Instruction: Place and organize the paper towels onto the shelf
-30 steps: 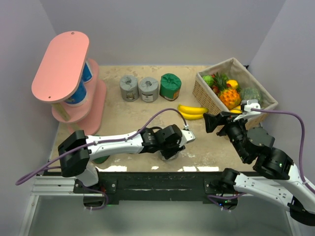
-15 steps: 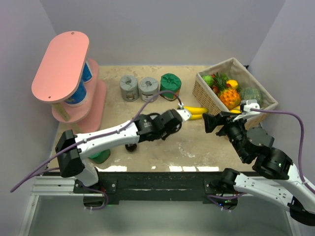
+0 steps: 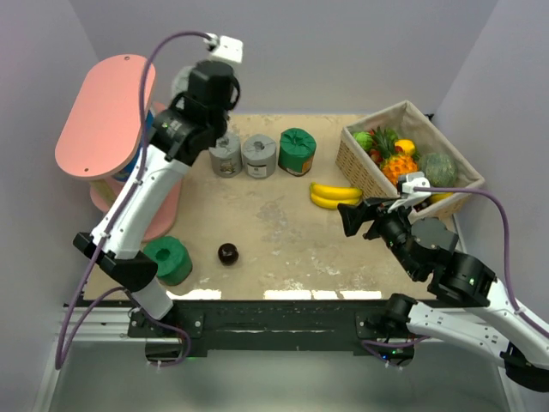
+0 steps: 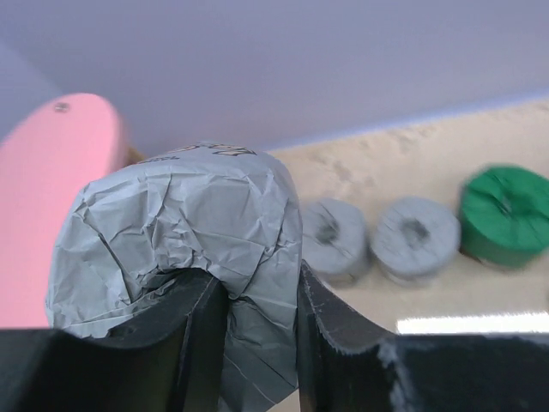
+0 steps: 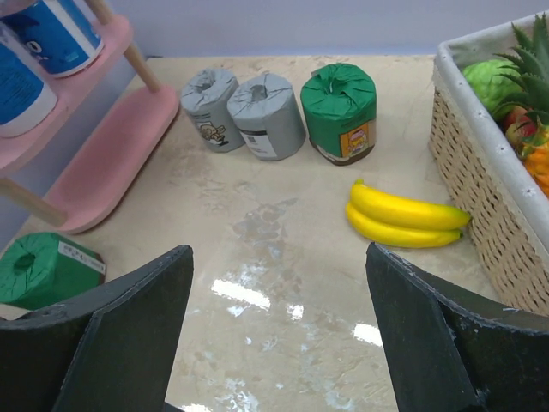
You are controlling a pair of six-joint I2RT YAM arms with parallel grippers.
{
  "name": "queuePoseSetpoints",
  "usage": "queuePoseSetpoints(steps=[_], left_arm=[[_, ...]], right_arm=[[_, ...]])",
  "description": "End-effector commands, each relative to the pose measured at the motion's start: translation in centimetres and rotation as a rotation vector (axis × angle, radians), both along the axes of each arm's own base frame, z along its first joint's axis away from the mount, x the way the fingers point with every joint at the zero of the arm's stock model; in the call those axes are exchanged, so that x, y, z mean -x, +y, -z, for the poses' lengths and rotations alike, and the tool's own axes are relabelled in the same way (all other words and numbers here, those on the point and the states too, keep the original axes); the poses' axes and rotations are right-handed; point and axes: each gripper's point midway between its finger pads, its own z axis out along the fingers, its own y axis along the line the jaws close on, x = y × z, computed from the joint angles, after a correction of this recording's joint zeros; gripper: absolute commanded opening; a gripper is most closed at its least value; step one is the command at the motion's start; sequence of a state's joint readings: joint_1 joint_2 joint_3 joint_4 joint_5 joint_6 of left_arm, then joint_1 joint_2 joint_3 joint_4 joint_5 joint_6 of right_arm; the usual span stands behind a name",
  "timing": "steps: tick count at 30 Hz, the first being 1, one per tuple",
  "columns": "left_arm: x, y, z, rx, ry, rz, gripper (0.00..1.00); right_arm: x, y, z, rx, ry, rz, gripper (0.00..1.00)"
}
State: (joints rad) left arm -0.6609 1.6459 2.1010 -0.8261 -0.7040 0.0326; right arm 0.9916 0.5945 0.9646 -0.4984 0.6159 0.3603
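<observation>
The grey roll will go next onto the empty top pink board's far end, as I swing my left gripper with it left in the top view.
My left gripper is shut on a grey paper towel roll and holds it high in the air beside the top pink board of the shelf. Two grey rolls and a green roll stand in a row at the back of the table. A second green roll stands near the front left. Two white-and-blue rolls sit on the shelf's middle tier. My right gripper is open and empty above the table's right centre.
A small dark ball lies right of the front green roll. Bananas lie in front of a wicker fruit basket at the back right. Walls close in on the left, back and right.
My left arm has swung from the table's centre up and back to the left, carrying the grey roll to the shelf's top board. My right gripper has shifted slightly left.
</observation>
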Motion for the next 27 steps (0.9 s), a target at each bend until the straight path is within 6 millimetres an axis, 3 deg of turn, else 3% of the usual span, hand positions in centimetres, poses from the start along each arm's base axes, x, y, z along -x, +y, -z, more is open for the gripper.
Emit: queuePoseSetpoints(steps=[1, 5, 7, 13, 19, 27], left_arm=[[-1.7, 5.0, -6.0, -0.005, -0.143, -0.127, 0.29], [-2.6, 7.4, -9.1, 0.021, -0.242, -0.179, 0.31], [-3.1, 8.8, -9.4, 0.019, -0.256, -0.207, 0.31], [-4.1, 12.2, -8.5, -0.032, -0.238, -0.31, 0.31], [-4.4, 13.0, -8.7, 0.002, -0.252, -0.306, 0.33], [-5.0, 15.6, -7.6, -0.054, -0.219, -0.366, 0.35]], right_arm=[[0.4, 0.6, -1.0, -0.059, -0.013, -0.034, 0.86], [0.4, 0.3, -1.3, -0.039, -0.015, -0.031, 0.86], [0.4, 0.1, -1.5, -0.031, -0.02, -0.031, 0.86], [0.3, -0.6, -1.9, -0.003, -0.03, -0.006, 0.87], [0.4, -0.5, -2.1, -0.016, -0.031, -0.01, 0.87], [0.7, -1.0, -1.9, -0.041, -0.026, 0.0, 0.87]])
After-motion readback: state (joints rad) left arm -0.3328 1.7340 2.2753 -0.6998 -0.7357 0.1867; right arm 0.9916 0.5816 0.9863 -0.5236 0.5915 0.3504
